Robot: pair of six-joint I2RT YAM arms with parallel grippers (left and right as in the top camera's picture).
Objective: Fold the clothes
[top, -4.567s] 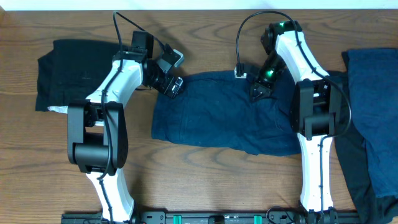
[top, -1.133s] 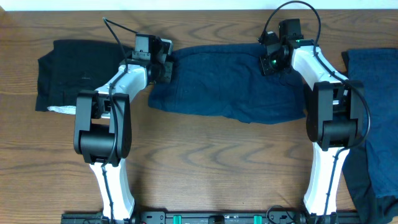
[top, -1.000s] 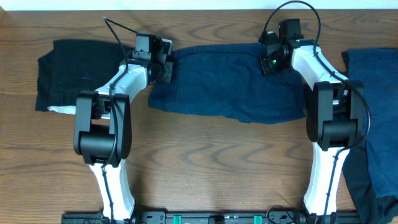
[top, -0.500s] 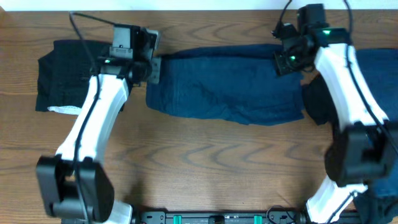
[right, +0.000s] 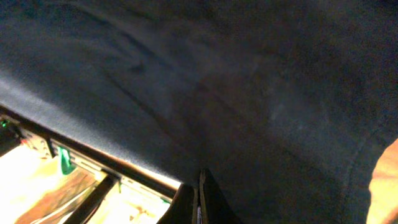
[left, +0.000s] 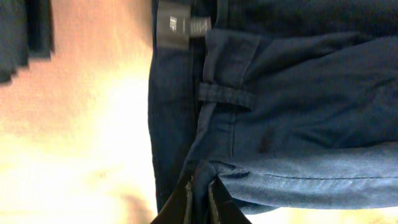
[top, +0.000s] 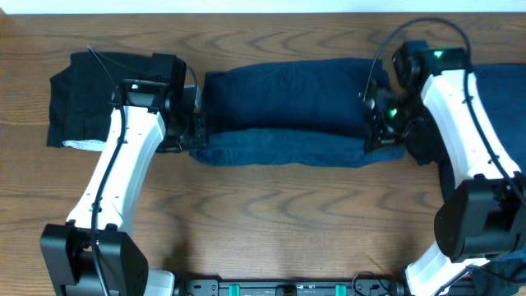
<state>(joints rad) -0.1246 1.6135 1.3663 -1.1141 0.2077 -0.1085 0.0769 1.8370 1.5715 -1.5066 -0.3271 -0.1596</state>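
Observation:
My left gripper should draw the pinched navy end back and down onto the bare wood along the front and release it, because the garment lies doubled over.
A dark navy garment (top: 288, 99), one of the clothes, lies doubled over lengthwise across the middle of the table. My left gripper (top: 195, 136) is shut on its left end at the near edge. In the left wrist view the fingers (left: 200, 194) pinch a fold of navy cloth (left: 298, 124) below a belt loop (left: 225, 96). My right gripper (top: 372, 138) is shut on the right end. In the right wrist view its closed fingertips (right: 200, 198) hold navy cloth (right: 236, 81) that fills the view.
A black garment (top: 78, 90) with a white tag (top: 82, 145) lies at the far left. More navy cloth (top: 503, 86) lies at the right edge, with black cloth (top: 423, 146) under the right arm. Bare wood (top: 279, 222) runs along the front.
Both grippers have pulled the garment's doubled layer toward the front, starting to open it out. Both arms have swung nearer to the table's front.

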